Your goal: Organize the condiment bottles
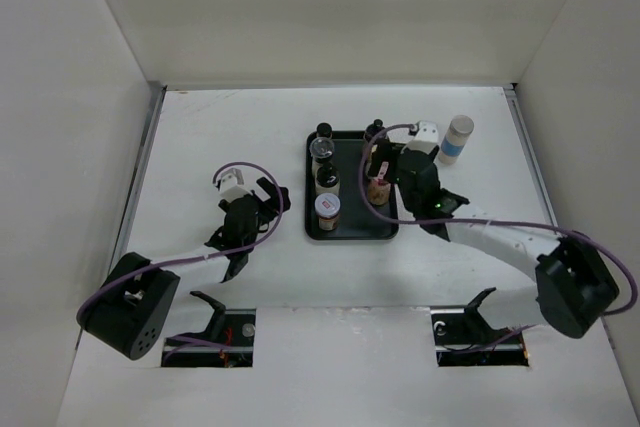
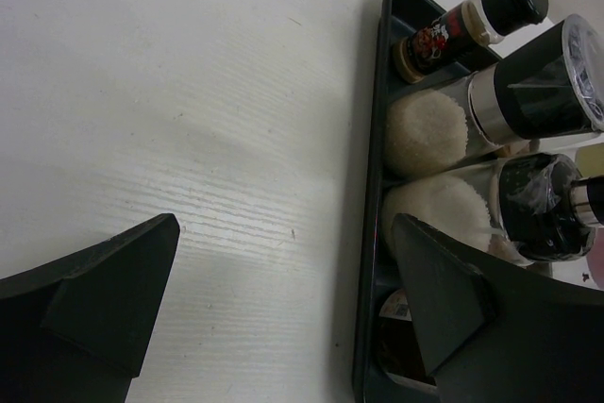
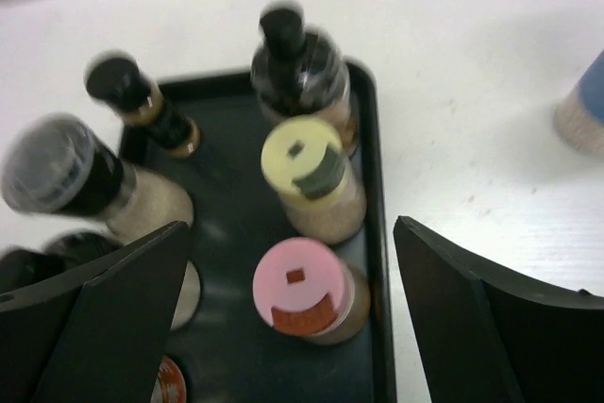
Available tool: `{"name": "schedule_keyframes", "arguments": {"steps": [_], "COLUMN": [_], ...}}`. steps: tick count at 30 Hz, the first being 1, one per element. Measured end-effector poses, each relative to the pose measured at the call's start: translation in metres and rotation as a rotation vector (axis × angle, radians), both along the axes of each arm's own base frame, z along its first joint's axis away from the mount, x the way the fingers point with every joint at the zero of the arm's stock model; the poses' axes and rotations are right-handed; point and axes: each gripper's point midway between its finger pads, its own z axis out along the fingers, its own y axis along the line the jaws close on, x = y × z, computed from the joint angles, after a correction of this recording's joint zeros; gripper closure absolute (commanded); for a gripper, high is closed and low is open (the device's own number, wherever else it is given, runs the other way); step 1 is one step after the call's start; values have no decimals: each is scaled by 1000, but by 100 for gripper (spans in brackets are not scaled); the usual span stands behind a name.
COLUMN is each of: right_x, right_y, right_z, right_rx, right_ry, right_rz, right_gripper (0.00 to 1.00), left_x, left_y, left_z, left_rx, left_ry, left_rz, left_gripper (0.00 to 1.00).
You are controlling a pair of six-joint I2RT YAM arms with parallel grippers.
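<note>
My right gripper should move outward next, past the tray's edge and onto the top of the white bottle with the blue label (image 1: 458, 139), because that bottle stands alone off the tray (image 1: 350, 229).
A flat black tray (image 1: 350, 229) holds several condiment bottles in two columns. My right gripper (image 1: 386, 179) is open above the right column. In the right wrist view it (image 3: 291, 233) straddles the pink-capped bottle (image 3: 300, 288), touching nothing, with the yellow-capped bottle (image 3: 307, 162) and a black-capped bottle (image 3: 300, 54) beyond. A white bottle with a blue label (image 1: 458, 139) stands off the tray at the right. My left gripper (image 1: 270, 197) is open and empty over the table left of the tray; in its wrist view (image 2: 285, 224) its right finger overlaps the tray edge (image 2: 370, 233).
The left column holds a small black-capped bottle (image 2: 472, 21), two black-topped grinders (image 2: 528, 92), and a blue-rimmed white-capped jar (image 1: 328, 209). White walls enclose the table at the left, back and right. Two cut-outs lie at the near edge by the arm bases.
</note>
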Motion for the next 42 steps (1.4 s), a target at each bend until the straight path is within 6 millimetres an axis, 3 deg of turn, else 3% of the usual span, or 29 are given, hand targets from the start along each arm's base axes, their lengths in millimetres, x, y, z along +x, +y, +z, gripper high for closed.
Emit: {"name": "schedule_keyframes", "arguments": {"steps": [3,6,12,15,20,26,27,31,33,36,38,42], "right_x": [7,22,66,87,115,123,123,121,120,111,94,53], "right_y": [-27,-78,-200,-228,-220,-211,-211,-212,-213,-210,-201,-163], "right_z": [31,45,46,40,15,-23,-29,-43,-42,-40,-40,-35], "right_rx": [51,64,-9,-39,-67,-100,-105,-121,-127,-143,-164,-184], "right_ry": [-62,-96,-57,-13,78,181,198,235,227,201,196,169], "right_rz": [-58,-188,-508,-561,-480,-420,-417,-417,-430,-456,-456,-394], "right_gripper": [1,0,0,0,0,0,4,36,41,44,44,44], "left_x": [1,1,1,1,1,1,1,1,1,0,0,0], "left_y": [1,1,0,0,0,0,0,0,0,0,0,-2], "left_z": [2,2,3,2,3,2,2,2,2,2,2,2], "left_rx": [-2,-3,-3,-3,-3,-3,-3,-3,-3,-4,-4,-7], "left_ry": [-7,-7,-8,-8,-9,-8,-8,-8,-8,-6,-7,-7], "left_rz": [4,4,2,3,3,3,3,3,3,-1,-1,-9], "left_gripper": [0,0,0,0,0,0,0,0,0,0,0,0]}}
